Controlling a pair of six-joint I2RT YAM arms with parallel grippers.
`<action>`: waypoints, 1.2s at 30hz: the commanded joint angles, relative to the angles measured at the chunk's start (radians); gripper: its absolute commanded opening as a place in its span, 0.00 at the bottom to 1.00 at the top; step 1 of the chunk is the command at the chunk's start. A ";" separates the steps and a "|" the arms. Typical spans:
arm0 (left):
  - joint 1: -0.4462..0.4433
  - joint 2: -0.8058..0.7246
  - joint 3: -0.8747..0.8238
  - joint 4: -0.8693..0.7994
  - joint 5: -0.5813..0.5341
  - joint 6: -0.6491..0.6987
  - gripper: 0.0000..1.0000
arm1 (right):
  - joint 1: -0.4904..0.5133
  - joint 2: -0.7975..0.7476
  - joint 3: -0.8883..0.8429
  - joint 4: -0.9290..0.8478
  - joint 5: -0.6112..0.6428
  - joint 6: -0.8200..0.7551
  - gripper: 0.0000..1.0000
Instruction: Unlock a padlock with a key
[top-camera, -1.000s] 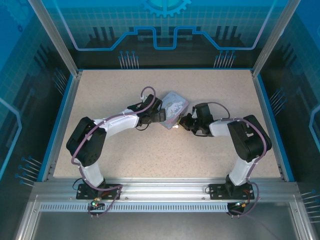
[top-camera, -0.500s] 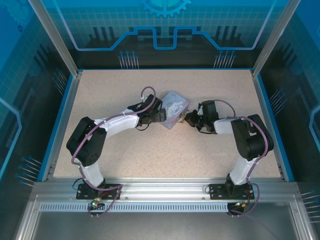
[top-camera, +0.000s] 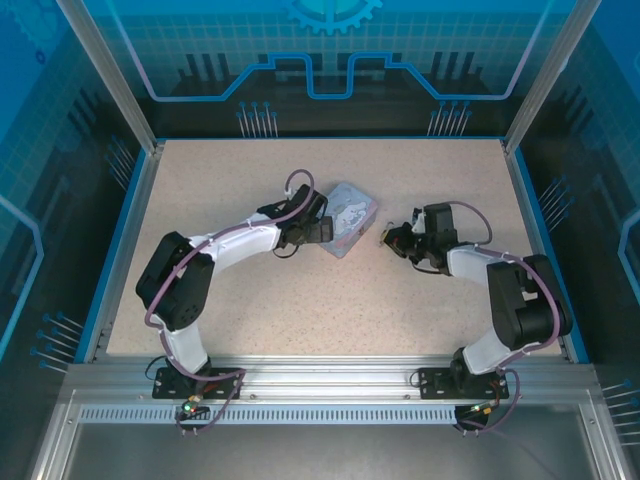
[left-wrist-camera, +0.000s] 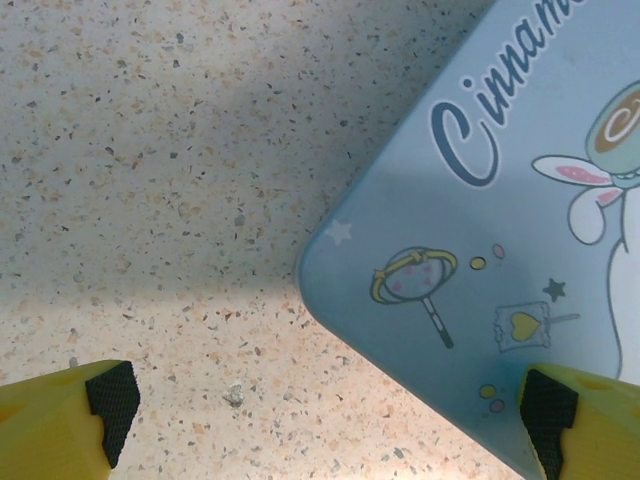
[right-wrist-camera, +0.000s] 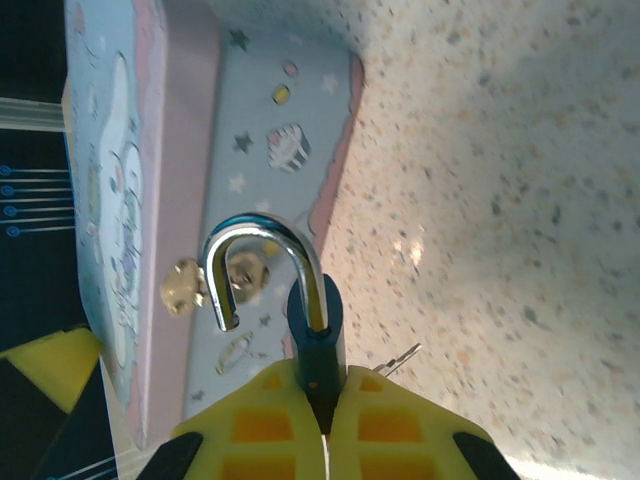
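My right gripper moves back and down, away from the tin, to the bare tabletop next. There it releases the padlock (right-wrist-camera: 316, 335), its open shackle clear of the hasp.
In the right wrist view my right gripper (right-wrist-camera: 322, 385) is shut on the padlock (right-wrist-camera: 316, 335), gripping its dark blue body. The silver shackle (right-wrist-camera: 262, 235) arches up with its left end free, out of the body. A thin metal key (right-wrist-camera: 402, 356) pokes out to the right from beside the padlock body. From above, the right gripper (top-camera: 392, 238) is off the tin's right side, a small gap away. My left gripper (left-wrist-camera: 325, 420) is open, with its yellow fingers (left-wrist-camera: 60, 415) straddling the tin's corner over the table, holding nothing.
The pale blue cartoon-printed tin (top-camera: 350, 215) lies mid-table between the two grippers. Its lid corner (left-wrist-camera: 480, 220) is under the left wrist, and its side with a brassy hasp (right-wrist-camera: 180, 285) faces the right wrist. Speckled tabletop (top-camera: 300, 310) lies all around, bounded by a blue frame.
My right gripper has pulled away to the right from the tin with the padlock in it. The tin stayed where it was. The left arm barely moved.
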 joint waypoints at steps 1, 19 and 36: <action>-0.011 -0.014 0.068 -0.096 0.028 0.047 0.99 | -0.011 -0.055 -0.040 -0.066 -0.039 -0.038 0.00; -0.011 -0.378 -0.021 -0.210 0.018 -0.007 0.99 | -0.118 -0.151 -0.154 -0.222 -0.039 -0.144 0.05; -0.008 -0.587 -0.104 -0.277 -0.074 -0.039 0.99 | -0.285 -0.491 -0.200 -0.490 0.029 -0.159 0.99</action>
